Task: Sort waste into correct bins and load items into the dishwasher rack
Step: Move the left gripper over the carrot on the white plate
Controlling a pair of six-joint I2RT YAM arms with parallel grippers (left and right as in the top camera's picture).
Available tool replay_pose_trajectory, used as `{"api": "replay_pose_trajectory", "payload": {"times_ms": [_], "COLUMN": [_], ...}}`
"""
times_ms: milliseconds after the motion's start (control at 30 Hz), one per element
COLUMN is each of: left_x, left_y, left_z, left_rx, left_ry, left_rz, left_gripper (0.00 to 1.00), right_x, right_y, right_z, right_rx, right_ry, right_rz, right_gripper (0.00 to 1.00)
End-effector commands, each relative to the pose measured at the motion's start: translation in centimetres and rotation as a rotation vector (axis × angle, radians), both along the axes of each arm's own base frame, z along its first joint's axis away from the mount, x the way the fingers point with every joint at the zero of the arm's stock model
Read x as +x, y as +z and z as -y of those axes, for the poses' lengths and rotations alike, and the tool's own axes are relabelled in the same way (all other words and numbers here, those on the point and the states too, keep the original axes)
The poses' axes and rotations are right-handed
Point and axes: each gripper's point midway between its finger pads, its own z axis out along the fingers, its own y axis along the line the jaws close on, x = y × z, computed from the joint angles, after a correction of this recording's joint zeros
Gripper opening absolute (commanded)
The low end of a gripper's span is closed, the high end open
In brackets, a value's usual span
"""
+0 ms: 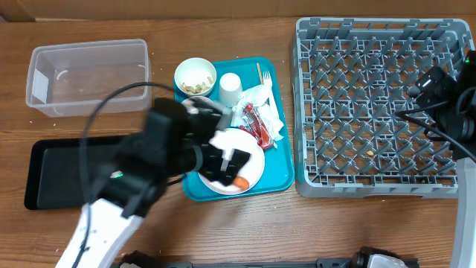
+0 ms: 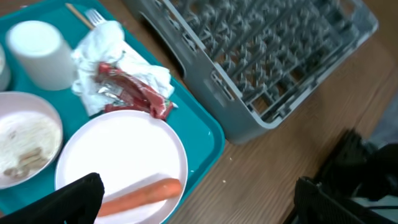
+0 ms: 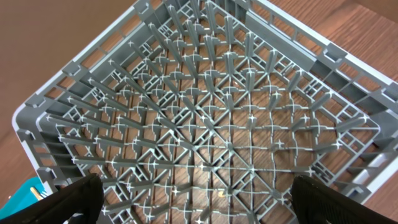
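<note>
My left gripper lowers to the plate (image 2: 124, 155) next and turns until its open fingers straddle the orange carrot (image 2: 140, 197), as it slants from one finger toward the other.
A round white plate (image 2: 124, 155) on the teal tray (image 2: 205, 134) holds an orange carrot (image 2: 140, 194) at its near edge. Behind it lie a red wrapper (image 2: 134, 90) on crumpled napkins (image 2: 106, 43), a white cup (image 2: 37, 53), a fork (image 2: 93, 15) and a bowl with crumbs (image 2: 25, 140). My left gripper (image 2: 208, 199) hangs open over the plate's near edge, the carrot just inside one finger (image 2: 81, 196). A second bowl of crumbs (image 1: 195, 77) stands at the tray's back. My right gripper (image 3: 199, 196) is open and empty above the grey rack (image 3: 205, 112).
A clear tub (image 1: 88, 74) stands at the back left and a black tray (image 1: 67, 175) lies left of the teal tray. The rack (image 1: 379, 112) fills the right side, close against the teal tray. A small crumb (image 3: 222, 194) lies under the rack's grid.
</note>
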Motion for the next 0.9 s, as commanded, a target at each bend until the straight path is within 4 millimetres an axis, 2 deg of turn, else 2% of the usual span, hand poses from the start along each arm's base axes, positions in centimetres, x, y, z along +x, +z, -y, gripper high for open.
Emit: {"api": "replay_pose_trajectory", "payload": {"times_ms": [0, 100, 167, 233, 267, 333, 500, 600, 700, 767, 867], "left_x": [0.3, -0.5, 0.0, 1.0, 1.8, 2.1, 3.7, 3.8, 3.3, 3.1, 2.8], "left_y": [-1.7, -3.8, -5.4, -7.1, -8.8, -10.2, -13.4, -15.8, -17.8, -18.6, -19.2], "left_z": [1.5, 3.5, 3.8, 3.4, 2.6, 2.5, 1.5, 1.3, 1.4, 1.0, 0.1], "left_rx": [0.092, 0.096, 0.096, 0.077, 0.044, 0.013, 0.036, 0.068, 0.083, 0.087, 0.094], "left_ry": [-0.011, -0.037, 0.049, 0.241, 0.486, 0.650, 0.888, 0.972, 1.020, 1.083, 1.179], "left_rz": [-0.002, -0.100, -0.190, -0.323, -0.474, -0.593, -0.640, -0.709, -0.817, -0.864, -0.910], "left_gripper": [1.00, 1.00, 1.00, 1.00, 1.00, 1.00, 1.00, 1.00, 0.90, 0.91, 0.98], "right_x": [0.0, 0.0, 0.0, 0.0, 0.0, 0.0, 0.0, 0.0, 0.0, 0.0, 0.0], "right_y": [0.6, 0.6, 0.6, 0.6, 0.6, 0.6, 0.6, 0.6, 0.6, 0.6, 0.6], "right_z": [0.0, 0.0, 0.0, 0.0, 0.0, 0.0, 0.0, 0.0, 0.0, 0.0, 0.0], "right_rx": [-0.002, -0.002, -0.002, -0.002, -0.002, -0.002, -0.002, -0.002, -0.002, -0.002, -0.002], "right_ry": [-0.002, -0.002, -0.002, -0.002, -0.002, -0.002, -0.002, -0.002, -0.002, -0.002, -0.002], "right_rz": [0.020, 0.020, 0.020, 0.020, 0.020, 0.020, 0.020, 0.020, 0.020, 0.020, 0.020], "right_gripper": [1.00, 1.00, 1.00, 1.00, 1.00, 1.00, 1.00, 1.00, 1.00, 1.00, 1.00]}}
